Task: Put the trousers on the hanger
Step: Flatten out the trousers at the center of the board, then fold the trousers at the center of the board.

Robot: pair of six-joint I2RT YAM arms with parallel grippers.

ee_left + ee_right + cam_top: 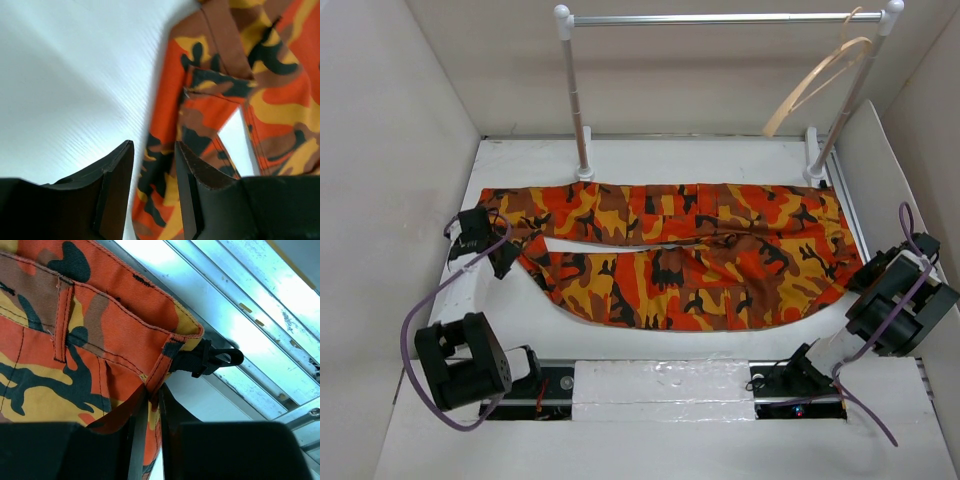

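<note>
Next, my left gripper goes down and to the right in the top view onto the near trouser leg's cuff end (528,250) (182,118). Its open fingers stand short of it.
The camouflage trousers (680,255) lie flat across the table, legs pointing left and waist at the right. The tan wooden hanger (820,80) hangs on the rail at the back right. My left gripper (503,260) is at the leg ends. In the left wrist view it (154,150) is open, its jaws standing either side of the cloth edge (165,175), with white table showing beside the left finger. My right gripper (860,277) is at the waist. In the right wrist view it (152,396) is shut on the waistband (165,365) next to a black strap clip (210,359).
The metal clothes rail (720,18) on white posts stands at the back of the table (520,330). White walls close in the left, right and back. A metal track (240,315) runs along the right edge beside the waistband.
</note>
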